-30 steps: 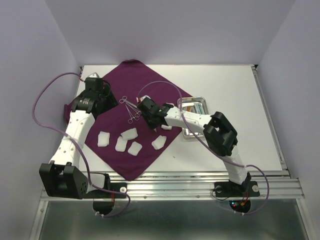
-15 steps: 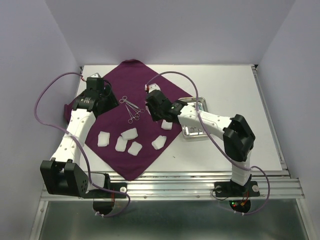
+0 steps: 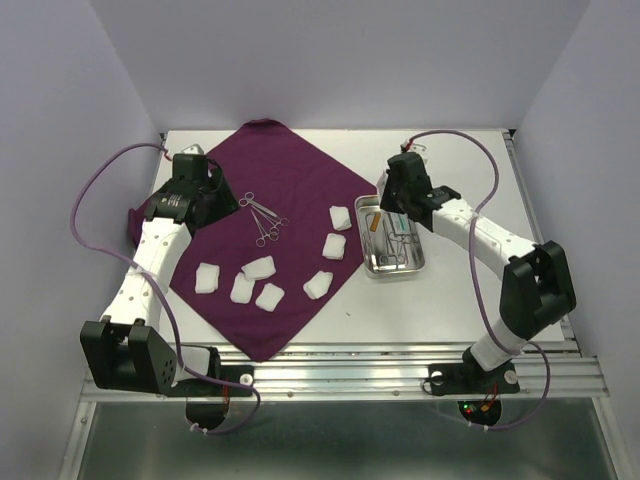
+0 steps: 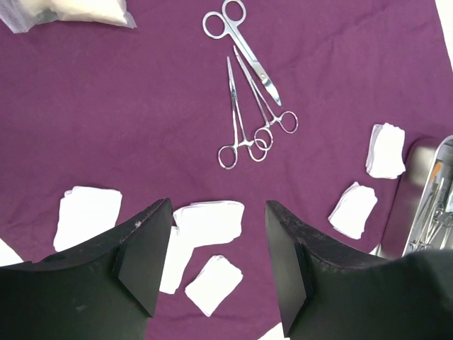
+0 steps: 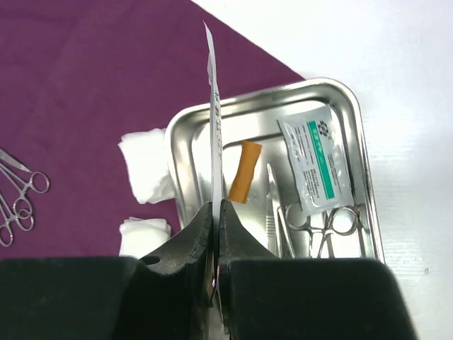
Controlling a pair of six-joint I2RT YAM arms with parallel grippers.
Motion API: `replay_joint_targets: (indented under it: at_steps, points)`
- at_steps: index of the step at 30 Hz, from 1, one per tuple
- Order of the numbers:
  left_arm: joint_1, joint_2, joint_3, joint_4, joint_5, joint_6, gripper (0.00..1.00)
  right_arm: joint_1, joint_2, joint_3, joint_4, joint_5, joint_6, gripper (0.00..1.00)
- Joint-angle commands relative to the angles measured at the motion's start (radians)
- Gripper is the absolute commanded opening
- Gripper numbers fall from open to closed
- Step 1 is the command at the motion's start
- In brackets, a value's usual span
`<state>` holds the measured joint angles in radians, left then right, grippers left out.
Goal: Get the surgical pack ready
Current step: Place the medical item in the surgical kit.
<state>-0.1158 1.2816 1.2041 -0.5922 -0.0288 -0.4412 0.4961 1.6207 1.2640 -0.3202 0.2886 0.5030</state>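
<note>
My right gripper will go down next and open over the free part of the tray (image 5: 347,92), between the orange tube and the tray's rim by the gauze pads.
The dark purple cloth (image 3: 290,170) lies spread on the table, with several white gauze pads (image 3: 259,268) and thin metal instruments (image 3: 262,218) on it. In the left wrist view these are scissors (image 4: 244,49) and two forceps (image 4: 248,120). My left gripper (image 4: 218,212) hovers open above the gauze pads (image 4: 209,219), holding nothing. The steel tray (image 5: 347,92) holds an orange tube (image 5: 244,170), a green-and-white sachet (image 5: 318,163) and forceps (image 5: 318,227). My right gripper (image 5: 216,205) is shut on a thin white packet (image 5: 212,106), seen edge-on, above the tray's left side.
A clear plastic bag (image 4: 71,10) of white material lies at the cloth's far left. Two gauze pads (image 3: 338,230) sit beside the tray's (image 3: 400,274) left rim. Bare white table stretches right of the tray; grey walls enclose the space.
The right arm has swung from over the middle of the cloth rightward to above the tray, its jaws closing on the thin packet. The left arm has stayed put.
</note>
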Motion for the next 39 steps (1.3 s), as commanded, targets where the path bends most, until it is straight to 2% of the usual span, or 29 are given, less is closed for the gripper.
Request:
replay_joint_targets:
  at_steps: [1, 19, 23, 26, 27, 29, 30, 31, 34, 39]
  points:
    - [0.005, -0.007, -0.006, 0.038, 0.023, 0.018, 0.66, -0.022, -0.005, -0.035, 0.066, -0.065, 0.068, 0.04]
    - [0.005, -0.001, -0.011, 0.026, 0.013, 0.027, 0.66, -0.041, 0.151, -0.041, 0.124, -0.147, 0.106, 0.06]
    - [0.005, 0.001, -0.017, 0.031, 0.017, 0.027, 0.66, -0.041, 0.157, -0.054, 0.136, -0.160, 0.114, 0.09]
    - [0.005, 0.005, -0.018, 0.032, 0.020, 0.025, 0.66, -0.041, 0.166, -0.057, 0.144, -0.169, 0.118, 0.16]
    - [0.004, 0.004, -0.018, 0.032, 0.018, 0.021, 0.66, -0.041, 0.169, -0.058, 0.144, -0.172, 0.120, 0.24]
    - [0.005, 0.005, -0.023, 0.032, 0.018, 0.016, 0.66, -0.041, 0.168, -0.061, 0.144, -0.172, 0.118, 0.32]
    - [0.005, 0.007, -0.028, 0.035, 0.024, 0.013, 0.67, -0.041, 0.166, -0.064, 0.142, -0.169, 0.118, 0.41]
    - [0.005, 0.007, -0.034, 0.043, 0.038, 0.006, 0.67, -0.041, 0.163, -0.067, 0.142, -0.167, 0.117, 0.45]
    - [0.004, 0.013, -0.049, 0.049, 0.064, -0.002, 0.69, -0.041, 0.140, -0.077, 0.138, -0.155, 0.108, 0.53]
    - [0.002, 0.032, -0.020, 0.038, 0.043, 0.007, 0.69, -0.041, 0.099, -0.078, 0.106, -0.105, 0.094, 0.56]
